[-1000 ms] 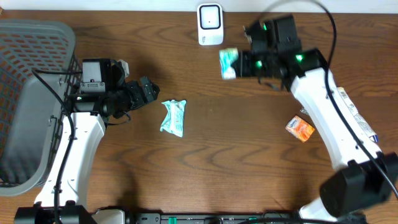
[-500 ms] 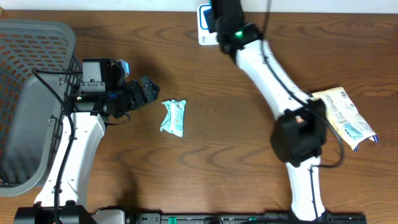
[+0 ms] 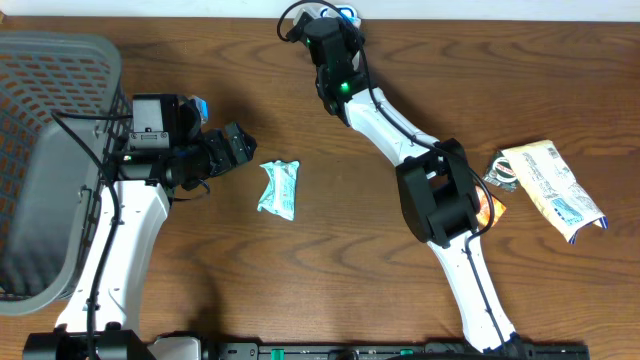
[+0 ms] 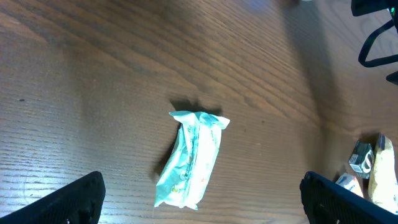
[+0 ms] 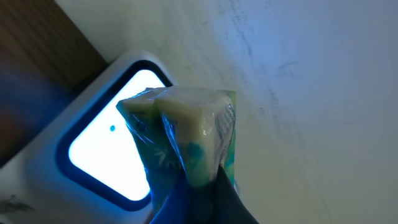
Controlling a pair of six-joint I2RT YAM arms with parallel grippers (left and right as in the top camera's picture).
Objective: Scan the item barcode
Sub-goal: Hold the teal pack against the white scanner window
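I need to swing my right gripper back from the scanner next and lower it over the orange packet (image 3: 486, 207) to let go of the item, because other items lie in a group beside the bag.
My right gripper (image 5: 200, 186) is shut on a green-wrapped item (image 5: 186, 127), holding it right in front of the scanner's lit window (image 5: 106, 155). From overhead, the right gripper (image 3: 335, 30) reaches over the scanner (image 3: 346, 13) at the table's far edge and hides most of it. A teal packet (image 3: 279, 188) lies flat on the table. My left gripper (image 3: 236, 148) hovers open just left of it. The left wrist view shows the teal packet (image 4: 193, 158) between the wide-spread fingers (image 4: 74, 200), untouched.
A grey basket (image 3: 40, 150) stands at the far left. An orange packet (image 3: 489, 207), a white and yellow bag (image 3: 552, 183) and a small dark wrapper (image 3: 500, 170) lie at the right, near the right arm's elbow (image 3: 440, 195).
The right arm has swung from the right side to the far centre, bringing the held item up to the scanner. The left arm and the teal packet have not moved.
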